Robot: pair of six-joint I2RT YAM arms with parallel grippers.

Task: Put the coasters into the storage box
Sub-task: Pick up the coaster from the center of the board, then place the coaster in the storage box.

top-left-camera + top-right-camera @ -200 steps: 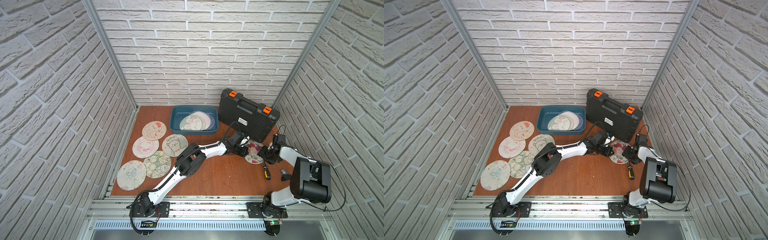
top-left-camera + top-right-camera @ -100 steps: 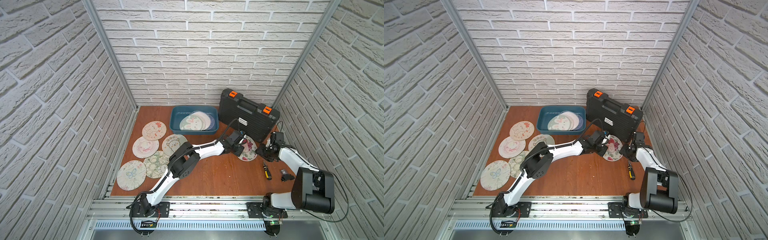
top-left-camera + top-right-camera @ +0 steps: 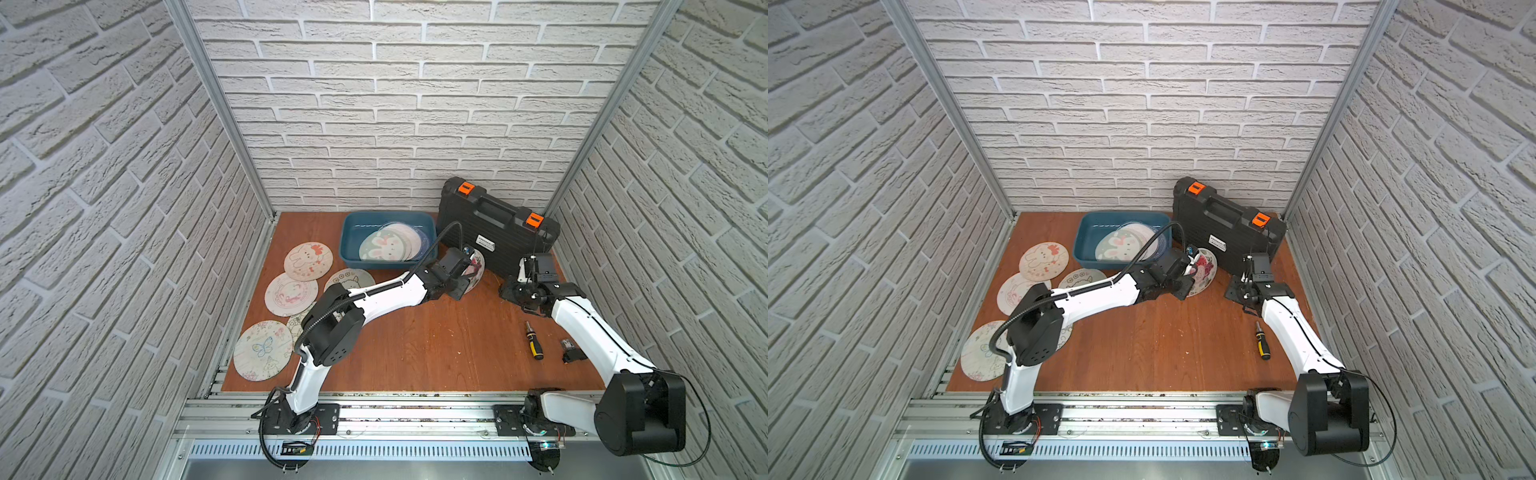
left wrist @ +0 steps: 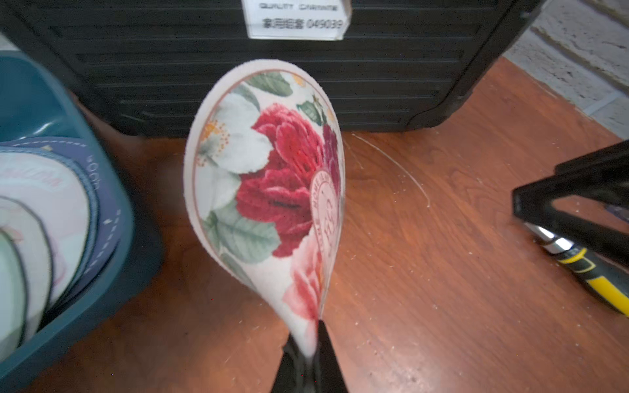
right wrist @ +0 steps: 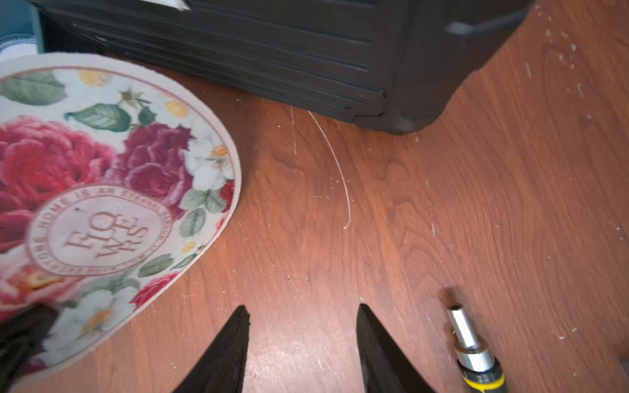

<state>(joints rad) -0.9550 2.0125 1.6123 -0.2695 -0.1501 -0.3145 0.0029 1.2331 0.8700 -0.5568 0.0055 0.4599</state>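
I will swing my left gripper outward over the coasters stacked in the teal storage box and let go of the coaster's rim, because the rose-printed coaster (image 3: 476,268) still hangs outside the box.
My left gripper (image 4: 311,343) is shut on the rim of a rose-printed coaster (image 4: 269,177), holding it on edge above the table between the storage box and the black case. Both top views show this coaster (image 3: 476,268) (image 3: 1205,269). The teal storage box (image 3: 347,232) holds several coasters (image 3: 384,247). Several more coasters lie flat on the left, among them a rabbit one (image 3: 308,262) and a butterfly one (image 3: 262,350). To the right of the held coaster (image 5: 102,190), my right gripper (image 5: 303,316) is open and empty, low over bare wood.
The black case with orange latches (image 3: 494,224) stands at the back right, close behind the held coaster. A yellow-and-black screwdriver (image 3: 532,345) and a small black part (image 3: 572,355) lie beside the right arm. Brick walls close in three sides.
The rose coaster lay flat between both grippers; now the left gripper has raised it on edge and carried it left and back toward the box. The right gripper has drawn away from it.
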